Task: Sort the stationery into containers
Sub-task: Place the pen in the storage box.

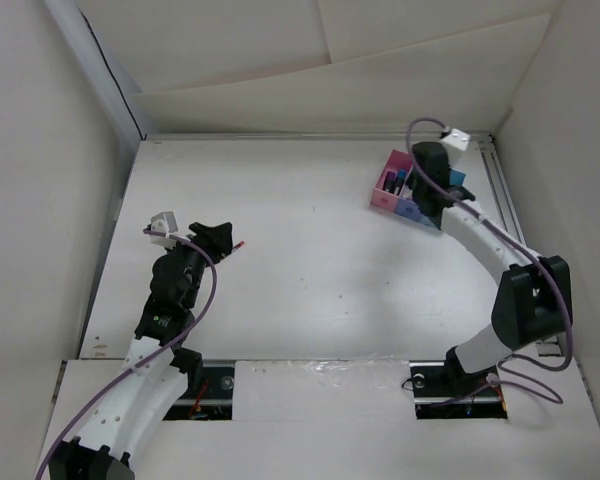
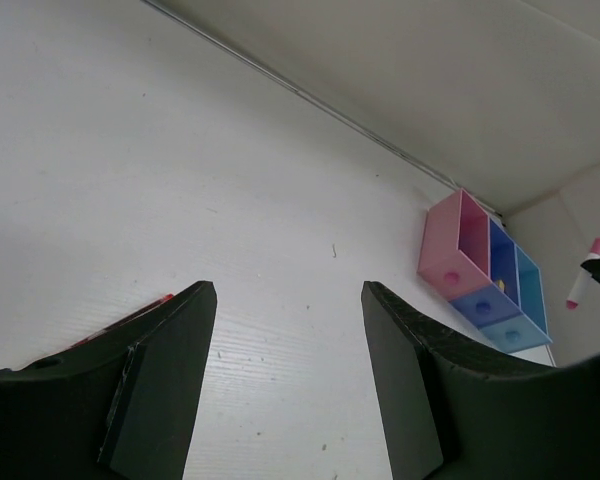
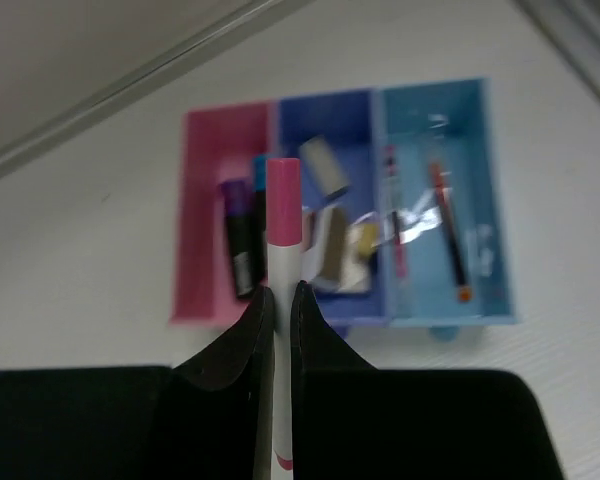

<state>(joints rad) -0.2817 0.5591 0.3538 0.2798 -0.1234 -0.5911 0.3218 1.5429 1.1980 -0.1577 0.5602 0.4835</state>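
My right gripper holds the pen and needs to move toward the right in the wrist view next, then go down and let the pen go, because the cyan bin below holds other pens.
The three-compartment tray has pink, dark blue and cyan bins in a row. It stands at the far right of the table and also shows in the left wrist view. My right gripper is shut on a white pen with a pink cap, held upright above the pink and dark blue bins. The pink bin holds a purple-black highlighter. The dark blue bin holds beige eraser blocks. The cyan bin holds thin pens. My left gripper is open and empty over the table, with a red-tipped pen beside its left finger.
White walls close in the table on the left, back and right. A metal rail runs along the back edge just behind the tray. Purple cables trail along both arms.
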